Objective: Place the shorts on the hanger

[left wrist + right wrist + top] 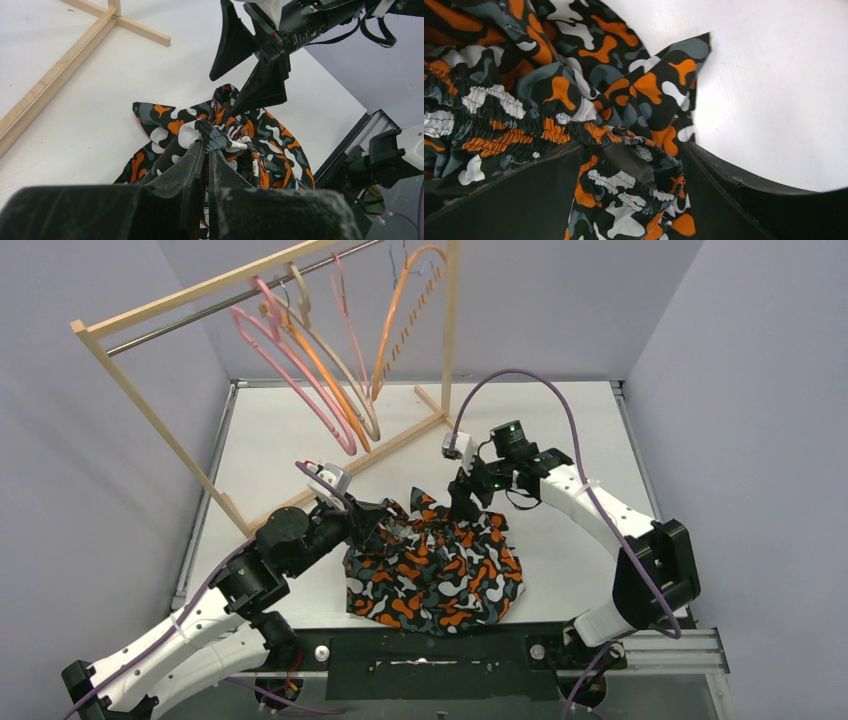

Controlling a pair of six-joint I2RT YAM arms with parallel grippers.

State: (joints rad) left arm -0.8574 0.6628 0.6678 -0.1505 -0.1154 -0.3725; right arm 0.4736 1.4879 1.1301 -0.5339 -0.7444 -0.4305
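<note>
My right gripper moves down and to the right in the top view over the waistband's looped end [675, 185] next, since that end sits near one of its fingers.
The camouflage shorts [435, 565] lie bunched on the white table between both arms. My left gripper [375, 520] is shut on a fold of the elastic waistband, which shows pinched at the fingertips in the left wrist view [207, 147]. My right gripper [468, 502] is open at the far edge of the shorts. In the right wrist view its jaws stand wide apart with a raised part of the waistband [634, 165] between them. The thick pink hanger [345, 445] hangs on the rack at the back left, away from both grippers.
A wooden rack [160, 430] with a metal rail stands at the back left; its base bar [55, 75] runs along the table near the shorts. Orange hangers [395, 320] and a thin pink wire hanger [350, 330] hang beside the pink one. Grey walls close in the table.
</note>
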